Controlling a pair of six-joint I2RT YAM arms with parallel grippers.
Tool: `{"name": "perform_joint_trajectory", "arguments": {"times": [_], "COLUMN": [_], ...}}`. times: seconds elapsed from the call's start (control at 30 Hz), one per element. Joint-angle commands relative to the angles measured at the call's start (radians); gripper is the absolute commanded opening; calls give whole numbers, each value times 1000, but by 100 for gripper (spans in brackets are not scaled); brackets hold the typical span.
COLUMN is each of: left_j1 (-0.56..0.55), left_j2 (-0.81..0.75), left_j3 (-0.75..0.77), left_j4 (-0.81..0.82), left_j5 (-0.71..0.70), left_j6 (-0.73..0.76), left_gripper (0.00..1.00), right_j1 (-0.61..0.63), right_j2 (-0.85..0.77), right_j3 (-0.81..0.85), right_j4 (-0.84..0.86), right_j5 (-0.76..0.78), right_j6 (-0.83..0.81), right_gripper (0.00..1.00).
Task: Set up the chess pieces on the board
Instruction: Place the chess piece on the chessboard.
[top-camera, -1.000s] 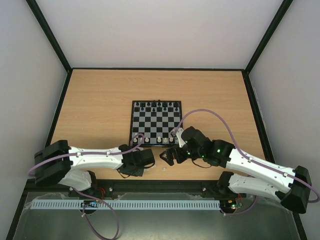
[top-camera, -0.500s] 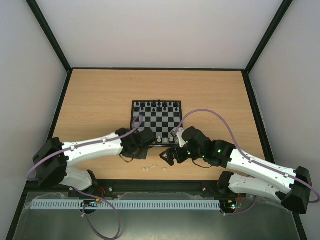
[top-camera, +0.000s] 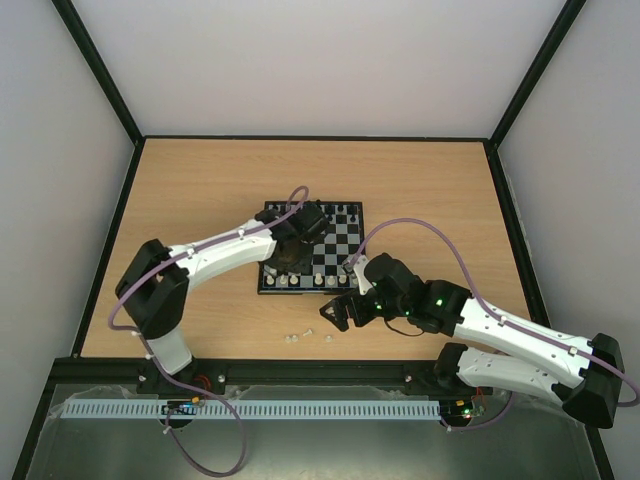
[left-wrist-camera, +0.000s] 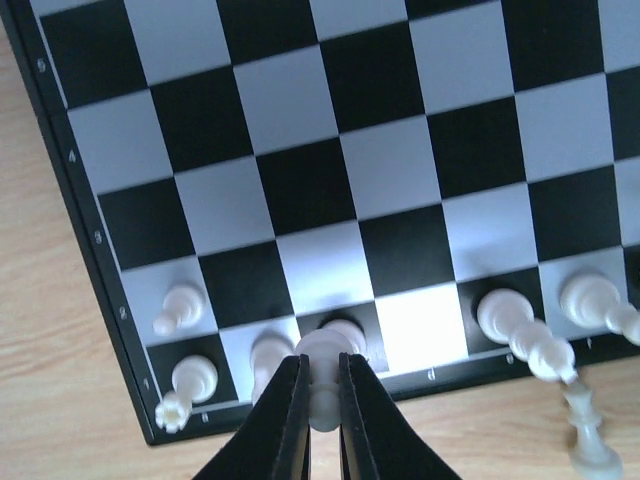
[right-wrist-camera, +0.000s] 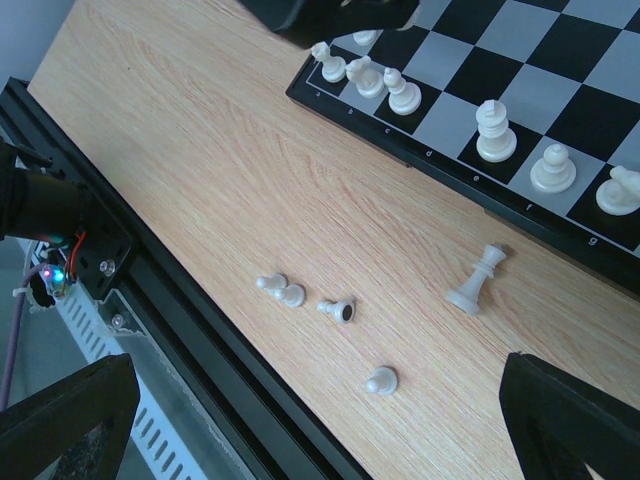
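The empty black square (left-wrist-camera: 244, 284) is beside the standing pawn. My left gripper needs to move toward the left in the wrist view next, lower to that square and release.
The board (top-camera: 340, 245) lies mid-table, and white chess pieces stand along its near rows (left-wrist-camera: 505, 312) (right-wrist-camera: 495, 130). My left gripper (left-wrist-camera: 322, 362) is shut on a white pawn (left-wrist-camera: 325, 345), held just above a black square near the board's front-left corner. From above, the left gripper (top-camera: 297, 247) covers the board's left half. The right gripper (right-wrist-camera: 318, 400) hovers open over the bare table in front of the board, holding nothing. Below it, several white pawns (right-wrist-camera: 281, 290) (right-wrist-camera: 381, 380) and one taller piece (right-wrist-camera: 475, 283) lie loose on the wood.
Black chess pieces (top-camera: 318, 212) fill the board's far rows. A black frame rail (right-wrist-camera: 200, 340) runs along the near table edge close to the loose pawns. White walls close in the table on three sides.
My left arm has swung from the near table edge out over the board, shut on a white pawn. The right arm has stayed still.
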Motion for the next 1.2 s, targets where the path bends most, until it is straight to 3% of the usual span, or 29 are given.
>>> {"name": "perform_joint_trajectory", "arguments": {"times": [0.0,0.37,1.17], "left_j1": [35,103,107], "left_j2": [57,109,133], "left_j3": [57,10,-71], "left_j4": [-12,44,94], "left_j5": [11,38,58], "left_j6": [76,97,92], "left_gripper": [2,2,6], "right_j1": [-3,-3,-3], "right_j2": [-14,-13,-3], "right_j3": [-14,-17,-23], "right_j4": [-15,-5,3], "right_j5": [1,-17,-27], "right_j6": [2,-2,-4], "right_gripper": [99,100,100]}}
